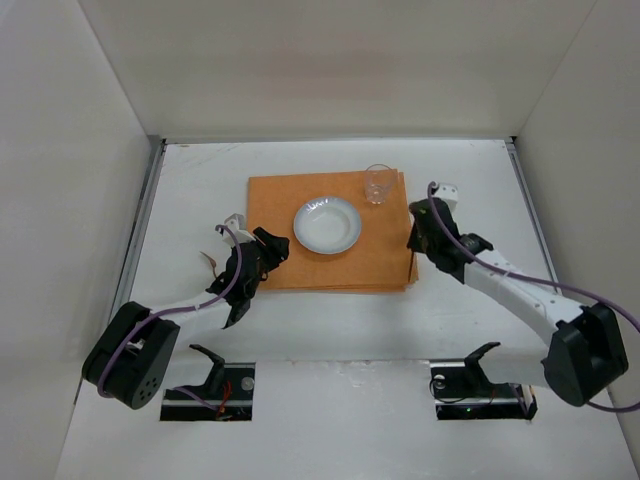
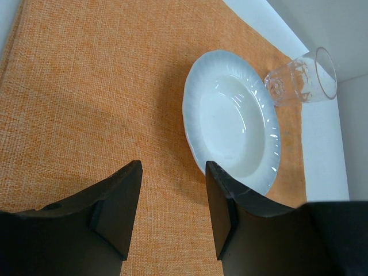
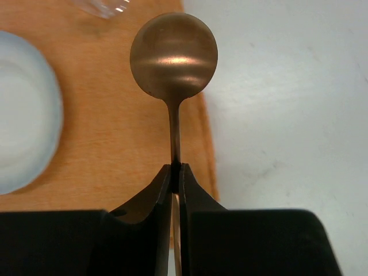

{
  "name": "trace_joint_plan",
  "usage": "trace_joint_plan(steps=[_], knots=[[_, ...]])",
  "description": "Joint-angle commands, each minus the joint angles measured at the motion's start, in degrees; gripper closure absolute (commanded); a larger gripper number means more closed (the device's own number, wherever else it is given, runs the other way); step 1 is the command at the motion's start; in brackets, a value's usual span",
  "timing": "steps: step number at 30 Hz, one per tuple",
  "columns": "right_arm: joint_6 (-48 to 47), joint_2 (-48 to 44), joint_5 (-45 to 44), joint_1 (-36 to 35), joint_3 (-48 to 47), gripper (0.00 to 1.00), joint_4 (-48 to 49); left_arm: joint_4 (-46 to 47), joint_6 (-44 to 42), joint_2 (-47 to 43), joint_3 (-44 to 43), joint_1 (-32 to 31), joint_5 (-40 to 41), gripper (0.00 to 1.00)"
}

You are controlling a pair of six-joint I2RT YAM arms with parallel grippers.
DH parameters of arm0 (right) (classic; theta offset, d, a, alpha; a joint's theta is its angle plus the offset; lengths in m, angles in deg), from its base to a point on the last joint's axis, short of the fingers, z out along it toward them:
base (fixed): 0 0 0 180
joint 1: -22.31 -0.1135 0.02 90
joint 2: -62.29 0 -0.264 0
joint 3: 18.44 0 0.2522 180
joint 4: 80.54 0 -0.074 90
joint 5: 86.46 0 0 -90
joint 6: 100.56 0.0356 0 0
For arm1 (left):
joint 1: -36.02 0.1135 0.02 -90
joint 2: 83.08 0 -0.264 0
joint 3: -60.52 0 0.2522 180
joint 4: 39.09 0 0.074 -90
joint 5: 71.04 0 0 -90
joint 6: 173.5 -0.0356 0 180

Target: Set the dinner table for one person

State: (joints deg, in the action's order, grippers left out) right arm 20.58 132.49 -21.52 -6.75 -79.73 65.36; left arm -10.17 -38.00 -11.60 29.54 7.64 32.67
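Observation:
I should move my right gripper toward the plate (image 1: pixel 327 224) and down to the part of the mat (image 1: pixel 384 246) beside it, then let go of the spoon, because that part of the mat is empty.
On the white dinner table (image 1: pixel 330 330) lies an orange placemat (image 1: pixel 290 205) with a white plate (image 1: pixel 327 224) at its middle and a clear glass (image 1: pixel 378 184) at its far right corner. At the mat's right edge my right gripper (image 3: pixel 176 168) is shut on the thin handle of a bronze spoon (image 3: pixel 173 56). The spoon's bowl points away, over the border between mat and table (image 3: pixel 287 86). Over the mat's left part my left gripper (image 2: pixel 172 172) stands open and holds nothing, with the plate (image 2: pixel 230 115) just beyond its right finger.
Grey rails (image 1: pixel 140 230) run along the table's side edges, and white walls close in the back and both sides. Two dark stands (image 1: pixel 210 375) (image 1: pixel 480 380) sit at the near edge by the arm bases.

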Motion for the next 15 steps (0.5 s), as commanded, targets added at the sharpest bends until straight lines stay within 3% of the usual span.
trace_joint_plan(steps=[1, 9, 15], knots=[[-6.3, 6.3, 4.1, -2.9, -6.7, 0.95, 5.6, 3.3, 0.0, -0.4, -0.3, 0.0, 0.4, 0.54], [-7.8, 19.6, 7.0, -3.7, -12.1, 0.95, 11.3, 3.3, 0.0, -0.4, -0.2, 0.2, 0.4, 0.54], [-6.0, 24.1, 7.7, -3.6, -12.9, 0.94, 12.2, 3.3, -0.1, -0.6, -0.2, 0.4, 0.4, 0.54]])
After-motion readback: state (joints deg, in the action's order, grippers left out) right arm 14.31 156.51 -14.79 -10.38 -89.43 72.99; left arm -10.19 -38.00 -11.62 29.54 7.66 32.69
